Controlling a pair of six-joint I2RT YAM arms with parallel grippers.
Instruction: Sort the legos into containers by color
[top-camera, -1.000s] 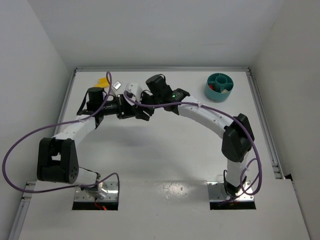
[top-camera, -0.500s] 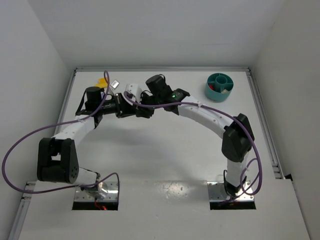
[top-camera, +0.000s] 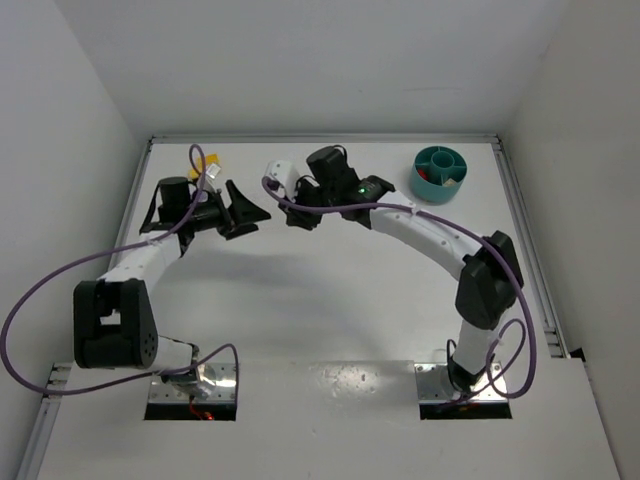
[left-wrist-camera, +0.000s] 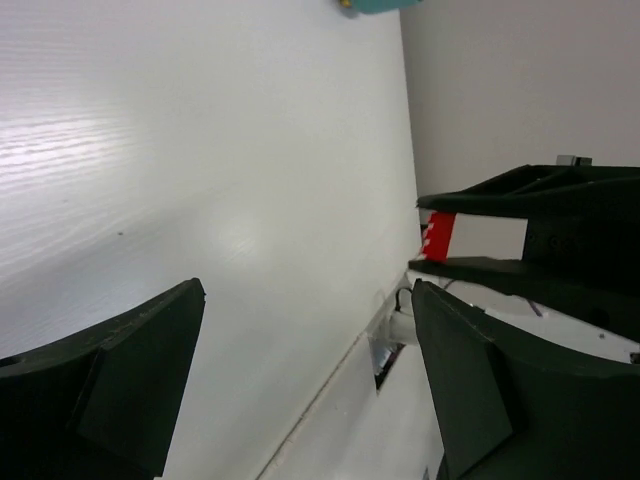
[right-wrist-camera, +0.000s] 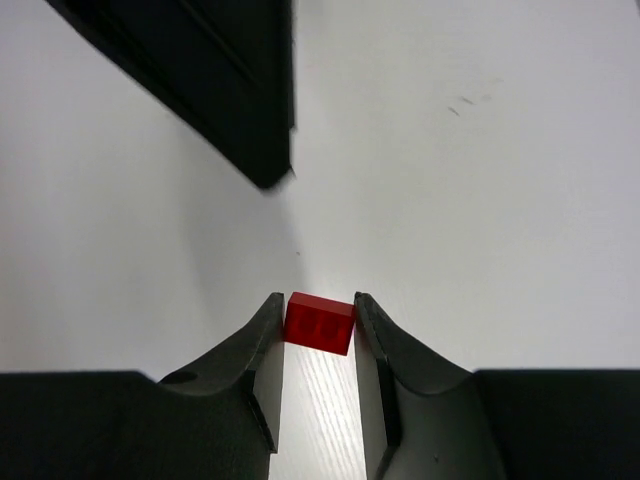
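The red piece in the teal container (top-camera: 425, 188) matches the lego's color. I need to swing my right gripper to the right in the top view and outward next, over that container.
A small red lego (right-wrist-camera: 320, 323) is pinched between the fingertips of my right gripper (right-wrist-camera: 317, 300), held well above the white table. The left wrist view shows the same lego (left-wrist-camera: 437, 236) between that gripper's black fingers. My left gripper (left-wrist-camera: 308, 290) stands wide open with nothing in it, a short way left of the right gripper (top-camera: 298, 212). From above, the left gripper (top-camera: 250, 210) faces the right one across a small gap. The teal container (top-camera: 425, 188) sits at the back right with a red piece inside. Something yellow (top-camera: 197, 173) lies at the back left behind the left arm.
Purple cables (top-camera: 40, 300) loop out from both arms over the table. A raised rail (top-camera: 525, 240) runs along the right edge, and white walls close in the back and sides. One finger of the left gripper (right-wrist-camera: 220, 80) shows just beyond the held lego.
My left gripper has opened and drawn back to the left, away from the right gripper. The right gripper has closed on the red lego and shifted slightly right.
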